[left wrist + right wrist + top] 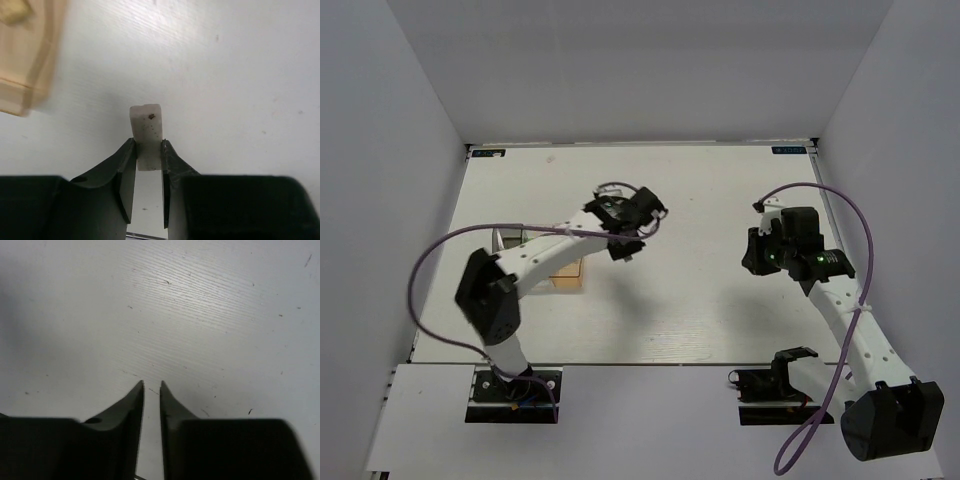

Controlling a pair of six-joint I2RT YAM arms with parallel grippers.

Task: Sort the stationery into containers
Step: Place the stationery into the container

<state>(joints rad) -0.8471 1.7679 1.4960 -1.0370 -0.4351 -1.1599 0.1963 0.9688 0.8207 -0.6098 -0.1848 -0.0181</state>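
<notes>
The tan box [566,277] [30,50] is below and to the left in the top view, so my left gripper will next move over it and down to let go of the eraser.
My left gripper [147,142] is shut on a small white eraser block [146,125], which stands upright between the fingertips above the bare white table. In the top view this gripper [626,254] hangs just right of the tan wood-coloured box [566,277]. The box also shows blurred at the upper left of the left wrist view [30,60], with something beige in it. The grey translucent box [509,240] is partly hidden behind the left arm. My right gripper [151,383] is empty, its jaws nearly together over bare table at the right [752,262]. No highlighters show.
White walls close in the table [700,300] on the left, back and right. The left arm's forearm lies across both boxes. Purple cables loop off both arms.
</notes>
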